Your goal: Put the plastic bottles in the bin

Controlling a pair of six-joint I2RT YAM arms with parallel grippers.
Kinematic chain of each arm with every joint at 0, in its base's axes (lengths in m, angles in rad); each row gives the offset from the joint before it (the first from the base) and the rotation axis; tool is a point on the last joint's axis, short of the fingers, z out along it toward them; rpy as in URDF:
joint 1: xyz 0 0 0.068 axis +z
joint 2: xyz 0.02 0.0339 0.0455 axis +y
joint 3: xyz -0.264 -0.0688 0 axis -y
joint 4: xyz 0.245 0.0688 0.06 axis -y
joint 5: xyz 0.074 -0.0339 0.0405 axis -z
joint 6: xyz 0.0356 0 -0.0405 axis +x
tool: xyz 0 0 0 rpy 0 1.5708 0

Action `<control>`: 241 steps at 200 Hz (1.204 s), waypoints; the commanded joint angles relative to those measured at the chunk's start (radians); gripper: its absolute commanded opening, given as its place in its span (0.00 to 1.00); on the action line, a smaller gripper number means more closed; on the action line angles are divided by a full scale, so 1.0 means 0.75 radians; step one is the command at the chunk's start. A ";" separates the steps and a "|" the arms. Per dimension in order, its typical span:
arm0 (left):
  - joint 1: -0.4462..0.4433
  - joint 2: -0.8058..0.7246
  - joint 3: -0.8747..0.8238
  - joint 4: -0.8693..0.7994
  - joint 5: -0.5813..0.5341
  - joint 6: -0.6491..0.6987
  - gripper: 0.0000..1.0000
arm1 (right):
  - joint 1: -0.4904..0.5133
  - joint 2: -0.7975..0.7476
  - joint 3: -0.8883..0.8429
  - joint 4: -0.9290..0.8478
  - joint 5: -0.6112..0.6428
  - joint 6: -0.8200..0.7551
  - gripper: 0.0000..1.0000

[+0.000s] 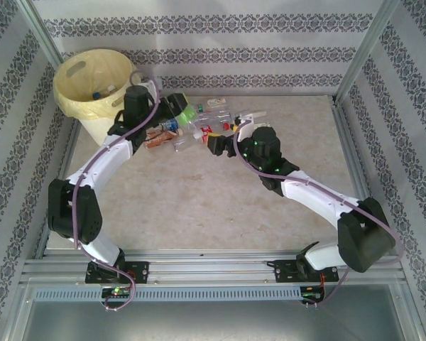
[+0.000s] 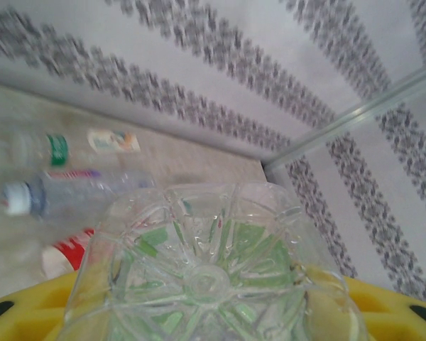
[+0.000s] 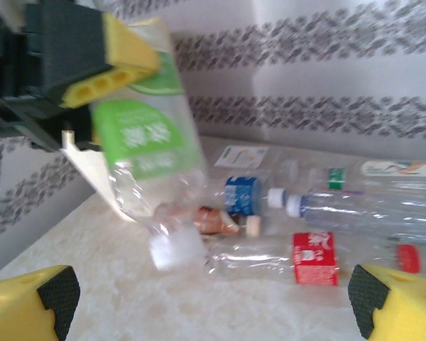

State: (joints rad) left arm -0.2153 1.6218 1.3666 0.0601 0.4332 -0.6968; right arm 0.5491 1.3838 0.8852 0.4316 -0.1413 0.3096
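Note:
My left gripper should next carry the clear bottle outward and over the bin's yellow-lined mouth (image 1: pixel 94 75) and let it go, since the bin is open there beside the bottle.
My left gripper (image 1: pixel 176 108) is shut on a clear bottle with a green label (image 1: pixel 189 114), held just right of the bin (image 1: pixel 92 82), a cream bucket with a yellow liner. The left wrist view looks at that bottle's ribbed base (image 2: pixel 206 277) between the yellow fingers. From the right wrist view the bottle (image 3: pixel 145 142) hangs tilted, white cap (image 3: pixel 172 252) down, above the table. My right gripper (image 1: pixel 216 145) is open and holds nothing, low in front of a pile of bottles: a red-label one (image 3: pixel 314 257), a blue-label one (image 3: pixel 241 195) and a crushed orange one (image 3: pixel 209 220).
More bottles (image 1: pixel 224 114) lie scattered toward the back wall. Some bottles lie inside the bin. Patterned walls and metal frame posts (image 1: pixel 358 53) enclose the table. The near half of the tabletop (image 1: pixel 199 206) is bare between the two arms.

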 commanded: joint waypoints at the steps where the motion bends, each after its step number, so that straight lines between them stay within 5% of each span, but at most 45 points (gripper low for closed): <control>1: 0.035 -0.069 0.101 -0.078 -0.129 0.096 0.48 | -0.029 -0.050 -0.045 0.046 0.115 0.064 0.98; 56: 0.081 -0.142 0.261 -0.148 -0.445 0.261 0.48 | -0.065 -0.142 -0.121 0.075 0.186 0.092 0.98; 130: 0.117 -0.105 0.357 0.117 -0.996 0.667 0.48 | -0.096 -0.243 -0.155 0.022 0.245 0.107 0.98; 200: 0.292 0.118 0.628 0.068 -1.059 0.759 0.49 | -0.106 -0.238 -0.169 0.012 0.235 0.122 0.98; 241: 0.402 0.191 0.663 0.026 -1.018 0.641 0.49 | -0.112 -0.230 -0.141 -0.039 0.216 0.121 0.98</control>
State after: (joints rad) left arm 0.0448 1.7435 1.8359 0.0872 -0.3302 -0.1722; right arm 0.4728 1.2160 0.7750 0.4221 0.0189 0.3908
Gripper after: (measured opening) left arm 0.530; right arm 0.980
